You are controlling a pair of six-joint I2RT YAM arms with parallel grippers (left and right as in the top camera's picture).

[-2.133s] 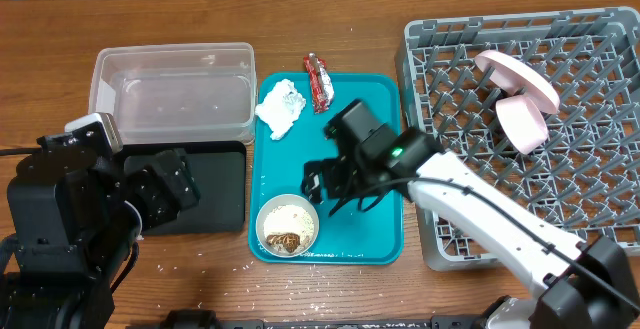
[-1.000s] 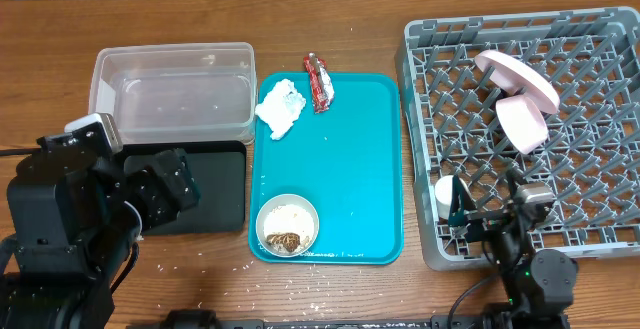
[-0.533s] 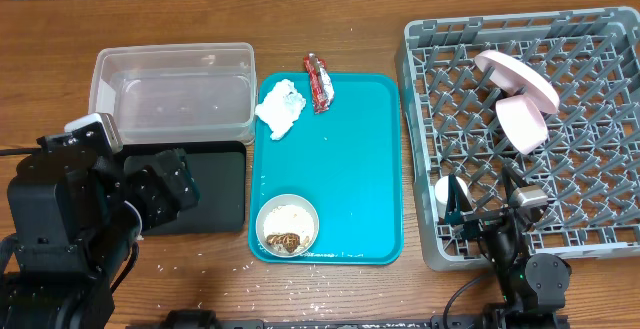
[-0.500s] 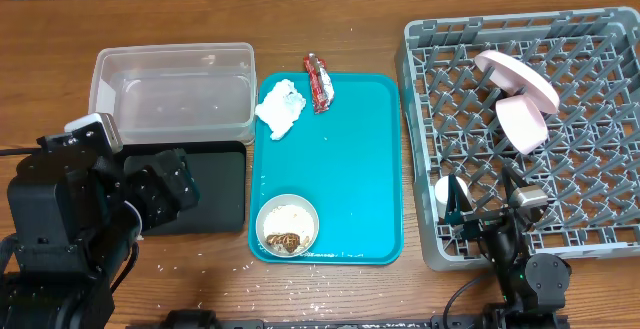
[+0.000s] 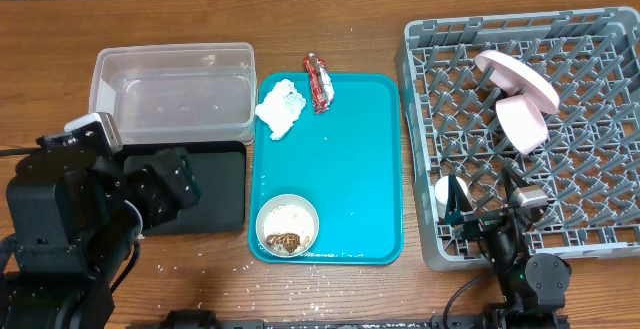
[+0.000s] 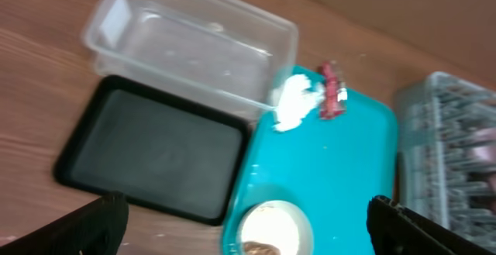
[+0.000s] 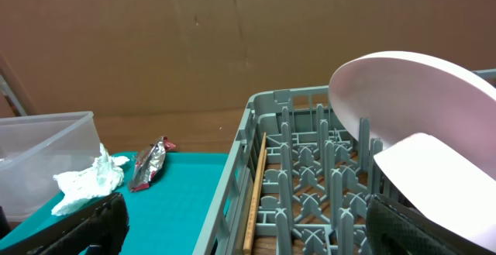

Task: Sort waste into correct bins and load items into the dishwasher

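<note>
My left gripper moves across and down onto the rack-side rim point(image 5: 317, 226) point(image 6: 311, 232) beside bare tray next. The white bowl lies below it, to its right in the overhead view.
The crumpled napkin point(image 5: 281, 106) and the red-and-silver wrapper point(image 5: 318, 81) lie at the far end of the teal tray point(image 5: 350, 159). A white bowl point(image 5: 287, 226) with rice and brown bits sits at its near end. The clear tub point(image 5: 170, 94) and the black tray point(image 5: 205, 189) are to the left. The grey rack point(image 5: 560, 199) holds the plate point(image 5: 515, 77), the pink bowl point(image 5: 523, 124) and the white cup point(image 5: 445, 195). My left gripper point(image 6: 244, 208) is open and empty, above the black tray. My right gripper point(image 7: 244, 212) is open and empty at the rack's near left part.
A wooden stick point(image 7: 254, 197) lies inside the rack along its left wall. White crumbs are scattered on the table point(image 5: 210, 269) in front of the trays. In the right wrist view the napkin point(image 7: 85, 181), wrapper point(image 7: 149, 163) and plate point(image 7: 411, 92) show.
My right arm has drawn back from over the teal tray to the near edge by the rack. The white cup now shows in the rack's near left corner. The left arm has not moved.
</note>
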